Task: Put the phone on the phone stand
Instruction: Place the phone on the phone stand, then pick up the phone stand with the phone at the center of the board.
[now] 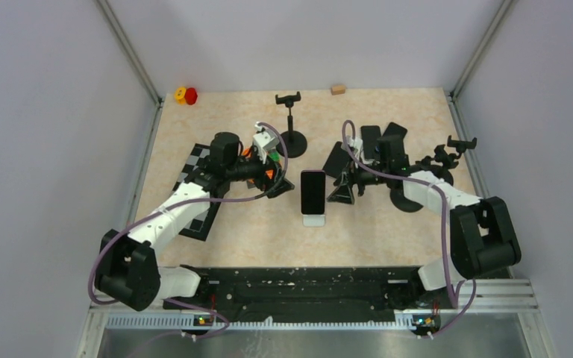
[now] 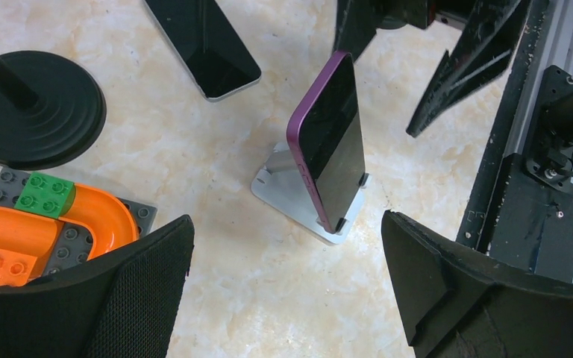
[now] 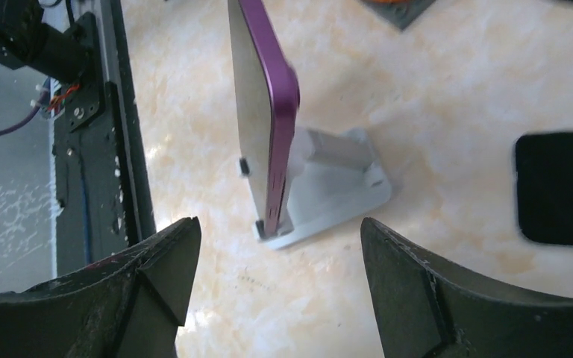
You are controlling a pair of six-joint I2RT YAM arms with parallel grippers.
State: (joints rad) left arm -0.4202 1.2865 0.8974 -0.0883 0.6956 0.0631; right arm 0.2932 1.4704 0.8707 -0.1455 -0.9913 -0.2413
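Note:
My right gripper goes left in the top view next, astride the phone's purple side edge (image 1: 325, 198) (image 3: 277, 179), which stands upright on that side of the phone, facing my open fingers.
The purple-edged phone (image 1: 313, 191) leans upright on the small silver phone stand (image 1: 314, 220) in the middle of the table. It shows in the left wrist view (image 2: 330, 142) on the stand (image 2: 287, 190), and in the right wrist view (image 3: 265, 112) on the stand (image 3: 336, 186). My left gripper (image 1: 280, 181) is open and empty just left of the phone, fingers (image 2: 142, 291) apart. My right gripper (image 1: 341, 190) is open and empty just right of the phone, fingers (image 3: 418, 291) apart. Neither touches the phone.
A black round-base clamp stand (image 1: 292, 134) stands behind the left gripper. An orange and grey brick toy (image 2: 37, 224) lies by the left gripper. Several dark phones (image 1: 377, 138) and more black stands (image 1: 448, 160) crowd the right. A checkered mat (image 1: 194, 186) lies at left.

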